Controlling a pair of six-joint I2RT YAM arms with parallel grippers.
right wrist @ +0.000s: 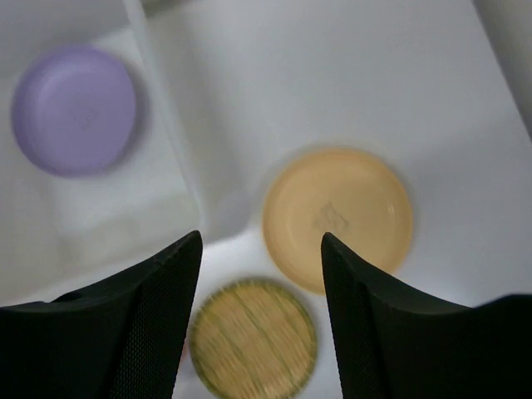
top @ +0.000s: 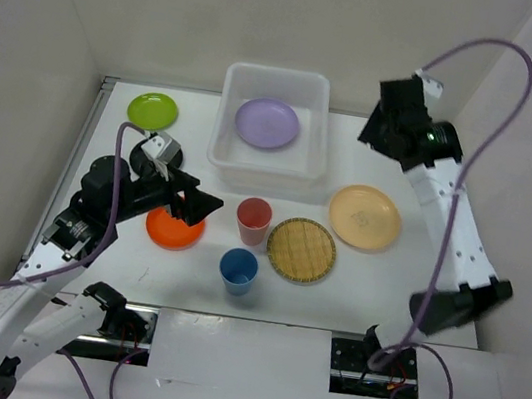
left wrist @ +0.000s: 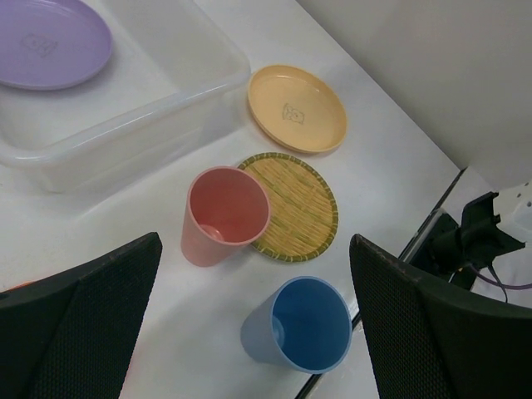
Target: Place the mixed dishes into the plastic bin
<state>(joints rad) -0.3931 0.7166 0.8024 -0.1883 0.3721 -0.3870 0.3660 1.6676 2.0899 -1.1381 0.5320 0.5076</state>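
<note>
My right gripper is going to move down and back next, to the pale yellow plate's rim away from the bin, because that rim is away from other dishes.
The white plastic bin stands at the back centre and holds a lavender plate. On the table lie a lime green plate, an orange plate, a bamboo plate and a pale yellow plate. A pink cup and a blue cup stand upright. My left gripper is open and empty above the orange plate's right edge. In its wrist view the blue cup sits between the fingers' line. My right gripper is open and empty, high to the right of the bin. A black plate is mostly hidden under the left arm.
White walls close in the table at the left, back and right. The arm bases sit at the near edge. The right arm's purple cable loops above the back right corner. The bin wall shows in the right wrist view.
</note>
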